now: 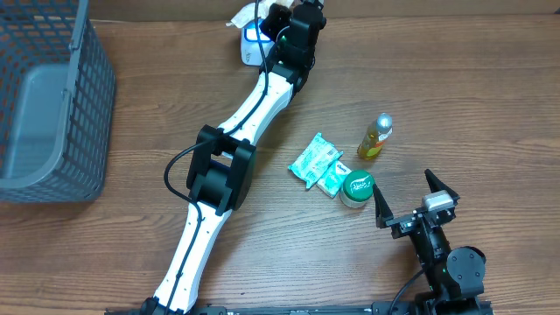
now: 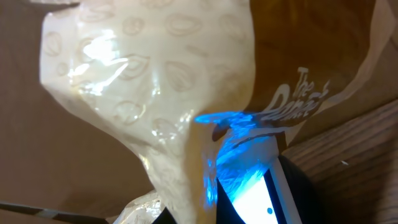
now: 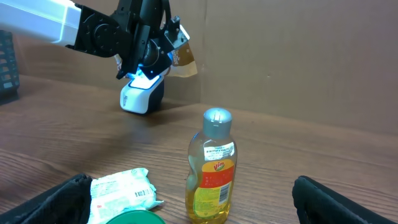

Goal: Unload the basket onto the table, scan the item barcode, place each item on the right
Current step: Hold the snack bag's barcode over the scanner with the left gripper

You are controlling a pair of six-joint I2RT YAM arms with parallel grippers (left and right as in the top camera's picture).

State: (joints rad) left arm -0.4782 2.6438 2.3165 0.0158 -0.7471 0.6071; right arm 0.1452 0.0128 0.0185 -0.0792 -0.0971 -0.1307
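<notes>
The packet goes back and down with my left gripper onto the bare tabletop beside the teal packets for release next. That spot lies back and below.
The item (image 2: 149, 93) is a crinkly cream and brown plastic packet with printed lettering. My left gripper (image 1: 273, 24) is shut on it at the far back of the table. The packet hangs right against the scanner (image 2: 264, 196), whose blue light falls on the plastic. In the right wrist view the left gripper (image 3: 163, 38) holds the item (image 3: 184, 60) just above the white scanner (image 3: 142, 94). The barcode does not show in any view. My right gripper (image 1: 409, 197) stands open near the front right edge with nothing between its fingers (image 3: 53, 202).
A yellow soap bottle (image 1: 374, 137) stands right of centre, directly ahead of the right gripper. Beside it lie two teal packets (image 1: 315, 162) and a green-lidded tub (image 1: 357, 188). A grey-blue plastic basket (image 1: 52, 96) sits at the left edge. A cardboard wall backs the table.
</notes>
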